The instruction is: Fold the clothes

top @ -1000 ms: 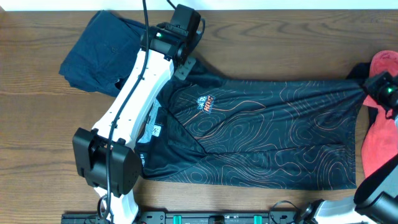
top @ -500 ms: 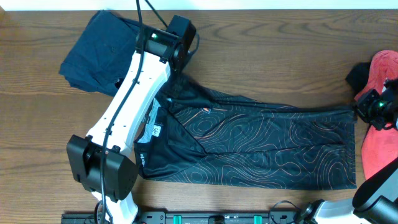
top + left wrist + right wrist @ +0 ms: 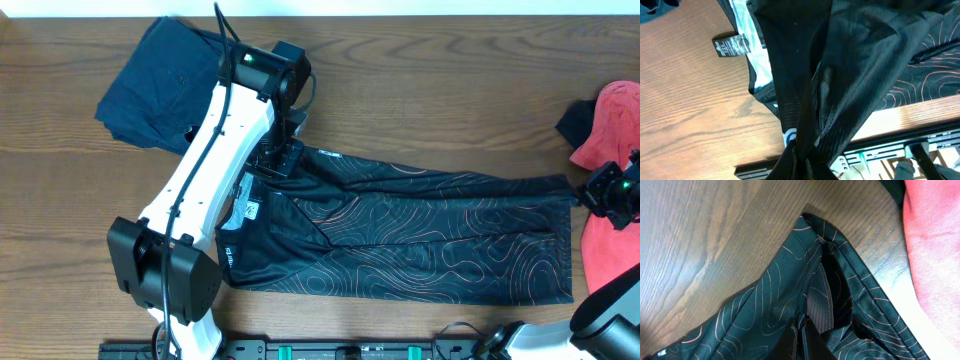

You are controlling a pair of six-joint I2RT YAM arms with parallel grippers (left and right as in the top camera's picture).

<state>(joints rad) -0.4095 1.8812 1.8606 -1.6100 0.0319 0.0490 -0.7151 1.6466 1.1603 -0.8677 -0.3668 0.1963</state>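
Observation:
The jersey's near layer (image 3: 555,240) (image 3: 865,347) lies below and back of my right gripper, which next draws the still-raised corner back, down onto it, and releases the cloth.
The black jersey (image 3: 420,235) with orange-white contour lines lies across the table's middle, its far edge doubled toward the near side. My left gripper (image 3: 283,158) is shut on the jersey's upper left edge; in the left wrist view the cloth (image 3: 850,75) hangs from the jaws (image 3: 805,162). My right gripper (image 3: 590,192) is shut on the jersey's upper right corner; in the right wrist view the cloth (image 3: 775,305) is pinched in the jaws (image 3: 801,335).
A plain navy-blue folded garment (image 3: 160,80) lies at the far left. A coral-red garment (image 3: 605,220) lies at the right edge and shows in the right wrist view (image 3: 935,240). A white label (image 3: 732,46) lies on the jersey.
Both grippers have drawn the jersey's far edge toward the near side. The logo is now covered and the jersey looks narrower front to back.

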